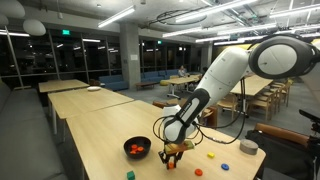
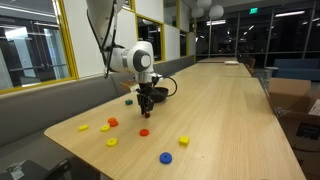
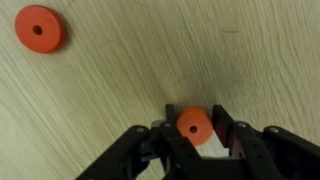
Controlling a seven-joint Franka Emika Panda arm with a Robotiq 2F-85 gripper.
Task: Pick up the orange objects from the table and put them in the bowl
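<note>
I should lift the orange ring with my gripper, move it outward and let it go over the black bowl point(image 1: 137, 149), which already has orange pieces in it.
My gripper point(image 3: 195, 130) is shut on a small orange ring point(image 3: 194, 124) and holds it a little above the pale wooden table point(image 1: 95, 130). It also shows in both exterior views point(image 1: 172, 153) point(image 2: 146, 106). The black bowl point(image 1: 137, 149) stands close beside it and holds some orange pieces; it appears behind the gripper in an exterior view point(image 2: 160, 90). Another orange ring point(image 3: 39, 28) lies on the table near the gripper point(image 2: 144, 132). One more orange piece point(image 2: 113, 122) lies further off.
Yellow pieces point(image 2: 105, 128) point(image 2: 184, 141), a blue piece point(image 2: 166, 157) and a green piece point(image 2: 129, 100) are scattered on the table. A grey round cup point(image 1: 248, 147) stands near the table's edge. More tables and chairs stand behind.
</note>
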